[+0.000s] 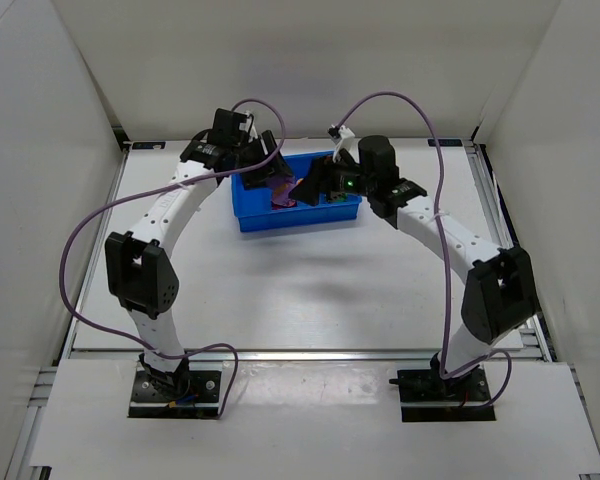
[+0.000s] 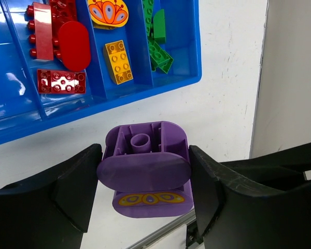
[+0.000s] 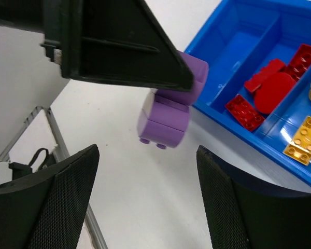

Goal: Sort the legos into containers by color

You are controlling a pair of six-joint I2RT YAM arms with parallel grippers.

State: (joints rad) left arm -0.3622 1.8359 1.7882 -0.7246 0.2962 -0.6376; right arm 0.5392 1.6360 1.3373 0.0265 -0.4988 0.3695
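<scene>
My left gripper shifts over the blue tray's empty end section [image 1: 251,203] [image 2: 5,101] next, below and to the left in the top view, lowers, and releases purple apart from red.
My left gripper [image 2: 145,162] is shut on a stack of two purple oval legos [image 2: 143,174], one with a yellow butterfly print. It holds them above the white table just outside the blue tray [image 2: 145,93]. The purple stack also shows in the right wrist view [image 3: 168,116] and in the top view [image 1: 283,197]. The tray holds red legos [image 2: 59,44], yellow legos [image 2: 116,59] and green legos [image 2: 156,39] in separate compartments; its end compartment [image 2: 10,78] is empty. My right gripper [image 3: 147,154] is open and empty, near the purple stack, over the table.
In the top view both grippers, left [image 1: 272,175] and right [image 1: 320,183], meet over the tray [image 1: 280,218] at the table's far middle. White walls enclose the table; a metal rail [image 3: 57,140] runs along its edge.
</scene>
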